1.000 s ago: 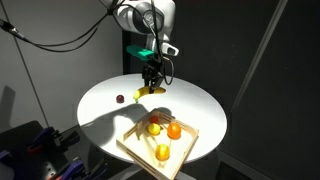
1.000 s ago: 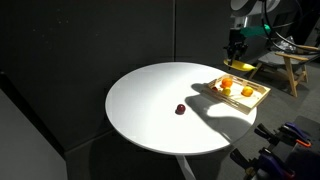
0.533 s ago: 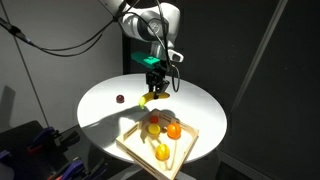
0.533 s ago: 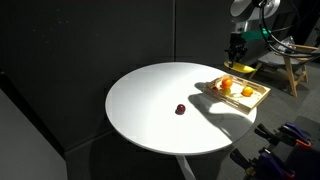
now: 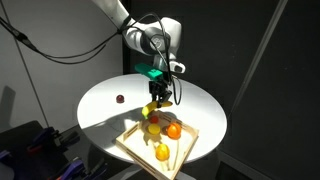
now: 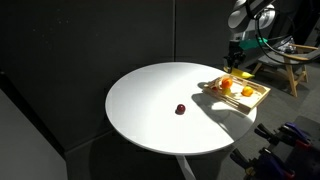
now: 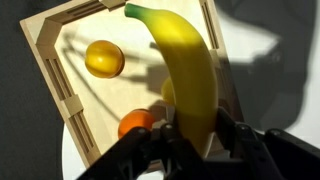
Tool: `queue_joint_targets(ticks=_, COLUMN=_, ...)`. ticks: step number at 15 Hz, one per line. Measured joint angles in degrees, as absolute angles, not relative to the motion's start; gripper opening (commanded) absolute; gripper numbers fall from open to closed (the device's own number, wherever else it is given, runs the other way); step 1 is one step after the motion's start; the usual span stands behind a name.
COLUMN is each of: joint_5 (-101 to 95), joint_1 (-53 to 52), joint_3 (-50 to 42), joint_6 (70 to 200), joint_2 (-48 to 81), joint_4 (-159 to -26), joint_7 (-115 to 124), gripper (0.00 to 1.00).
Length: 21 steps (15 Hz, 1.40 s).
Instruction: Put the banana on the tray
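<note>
My gripper needs to bring the banana down beside the round yellow fruit on the tray next, because the banana is still hanging above the tray.
My gripper [image 7: 198, 128] is shut on the banana [image 7: 190, 70], a long yellow fruit that fills the middle of the wrist view. It hangs above the light-wood tray [image 7: 60, 90], over the tray's edge. In an exterior view the gripper [image 5: 161, 93] holds the banana [image 5: 153, 108] just above the tray [image 5: 185, 145] at its far end. In an exterior view the gripper [image 6: 231, 64] hovers over the tray [image 6: 256, 98], and the banana is plain to see there.
The tray holds a round yellow fruit [image 7: 104, 58] and an orange fruit [image 7: 136, 124]. A small dark red fruit [image 6: 180, 109] lies on the round white table [image 6: 140, 100]. A wooden armchair with a grey seat [image 6: 292, 66] stands beyond the table.
The arm has carried the banana from the far side of the table toward the tray, and it now hangs over the tray. The gripper stays shut.
</note>
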State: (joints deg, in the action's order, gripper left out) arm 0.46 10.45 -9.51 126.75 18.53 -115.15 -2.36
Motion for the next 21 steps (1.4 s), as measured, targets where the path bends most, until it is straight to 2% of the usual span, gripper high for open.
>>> queue_joint_targets(ticks=11, joint_5=0.5, joint_1=10.7, joint_3=-11.2, joint_6=129.8, joint_2=24.0, joint_4=-114.4, joint_7=-1.8, gripper=0.16)
queue_joint_targets(ticks=12, joint_5=0.5, joint_1=10.7, joint_3=-11.4, joint_6=129.9, joint_2=24.5, joint_4=-114.1, joint_7=-1.7, gripper=0.66)
queue_joint_targets(ticks=13, joint_5=0.5, joint_1=10.7, joint_3=-11.6, joint_6=130.1, joint_2=24.9, joint_4=-113.9, joint_7=-1.6, gripper=0.68)
queue_joint_targets(ticks=14, joint_5=0.5, joint_1=10.7, joint_3=-11.7, joint_6=130.2, joint_2=25.2, joint_4=-113.7, joint_7=-1.4, gripper=0.73)
queue_joint_targets(ticks=17, joint_5=0.5, joint_1=10.7, joint_3=-11.9, joint_6=130.2, joint_2=25.8, joint_4=-113.0, joint_7=-1.1, gripper=0.97)
queue_joint_targets(ticks=21, joint_5=0.4, joint_1=10.7, joint_3=-12.1, joint_6=130.2, joint_2=25.9, joint_4=-112.3, joint_7=0.4, gripper=1.0)
